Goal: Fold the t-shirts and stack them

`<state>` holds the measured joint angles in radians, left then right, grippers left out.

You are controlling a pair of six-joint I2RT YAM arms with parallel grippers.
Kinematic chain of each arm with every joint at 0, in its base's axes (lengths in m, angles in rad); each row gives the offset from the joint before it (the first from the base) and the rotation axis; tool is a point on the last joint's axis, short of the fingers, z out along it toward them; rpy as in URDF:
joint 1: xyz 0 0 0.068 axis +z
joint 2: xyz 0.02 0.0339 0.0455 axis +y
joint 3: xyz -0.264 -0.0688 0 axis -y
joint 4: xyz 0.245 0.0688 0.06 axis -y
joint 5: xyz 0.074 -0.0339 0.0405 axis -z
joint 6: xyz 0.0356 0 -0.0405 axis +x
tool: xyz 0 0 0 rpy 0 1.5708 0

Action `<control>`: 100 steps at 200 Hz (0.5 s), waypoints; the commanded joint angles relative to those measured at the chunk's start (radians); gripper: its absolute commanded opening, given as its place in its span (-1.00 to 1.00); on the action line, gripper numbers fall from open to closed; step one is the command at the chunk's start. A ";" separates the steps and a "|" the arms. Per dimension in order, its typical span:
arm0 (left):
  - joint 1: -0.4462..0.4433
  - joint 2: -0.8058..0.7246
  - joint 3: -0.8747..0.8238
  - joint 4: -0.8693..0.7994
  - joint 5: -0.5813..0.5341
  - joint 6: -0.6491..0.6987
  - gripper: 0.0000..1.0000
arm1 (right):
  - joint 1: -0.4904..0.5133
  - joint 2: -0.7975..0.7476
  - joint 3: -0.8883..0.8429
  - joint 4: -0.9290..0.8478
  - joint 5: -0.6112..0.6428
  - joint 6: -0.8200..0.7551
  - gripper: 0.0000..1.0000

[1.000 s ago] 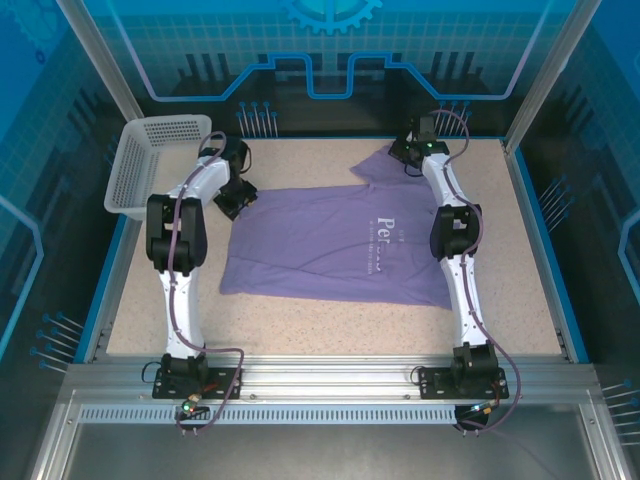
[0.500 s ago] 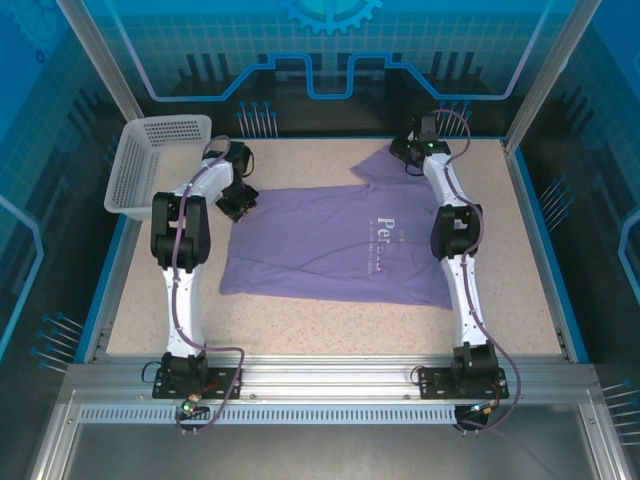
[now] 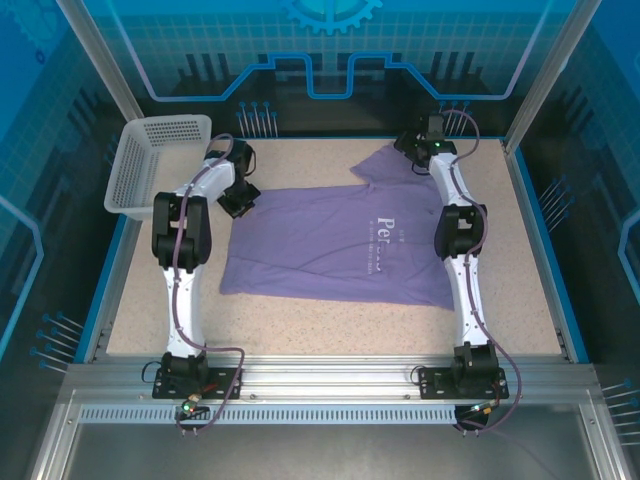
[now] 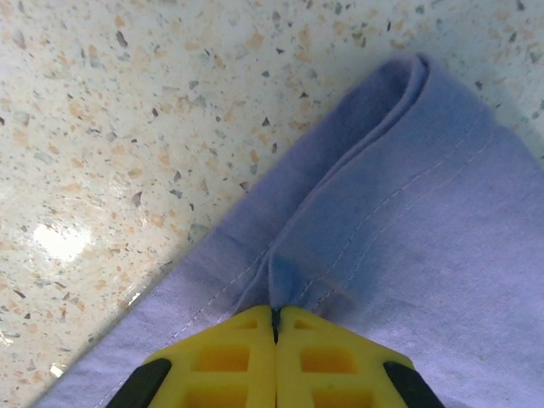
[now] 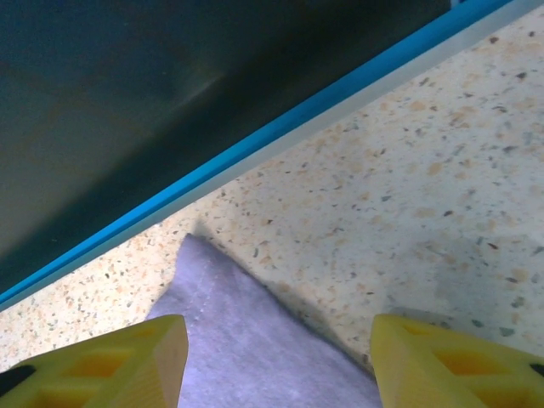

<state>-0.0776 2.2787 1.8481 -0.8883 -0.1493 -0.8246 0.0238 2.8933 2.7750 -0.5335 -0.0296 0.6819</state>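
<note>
The sleeve's edge (image 5: pixel 293 321) lies below my right gripper between its spread fingers, so it needs to ease down and back from the blue bar and close there.
A lavender t-shirt (image 3: pixel 340 245) lies spread flat on the speckled table, its white lettering facing up. My left gripper (image 3: pixel 240 203) sits at the shirt's far left corner. In the left wrist view its yellow fingers (image 4: pixel 229 357) meet, and the left gripper (image 4: pixel 274 316) is shut on a pinched ridge of the t-shirt (image 4: pixel 408 212) near the hem. My right gripper (image 3: pixel 408 152) is at the far right sleeve by the back edge. There the right gripper (image 5: pixel 276 333) stands open, and the sleeve tip (image 5: pixel 246 340) lies flat on the table between its spread fingers.
A pale mesh basket (image 3: pixel 150 165) stands at the back left corner, just left of the left arm. A blue rail (image 5: pixel 280 127) and a dark wall run close behind the right gripper. Bare tabletop (image 3: pixel 330 320) lies in front of the shirt.
The left gripper has closed on the shirt's corner. The right gripper has opened, letting go of the sleeve, and has shifted slightly toward the back edge.
</note>
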 commanded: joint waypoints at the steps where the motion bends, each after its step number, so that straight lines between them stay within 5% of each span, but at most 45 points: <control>1: -0.026 -0.058 -0.011 0.000 -0.027 0.033 -0.94 | -0.007 -0.030 -0.002 -0.034 0.018 0.005 0.18; 60: -0.053 -0.097 -0.005 0.000 -0.058 0.044 -1.00 | 0.011 -0.011 0.000 -0.129 -0.005 -0.042 0.01; 100: -0.060 -0.145 -0.059 0.020 -0.079 0.048 -1.00 | 0.024 -0.003 -0.005 -0.192 -0.011 -0.090 -0.39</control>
<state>-0.1341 2.2066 1.8343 -0.8772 -0.1921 -0.8021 0.0257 2.8933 2.7750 -0.6018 -0.0143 0.6250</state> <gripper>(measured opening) 0.051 0.359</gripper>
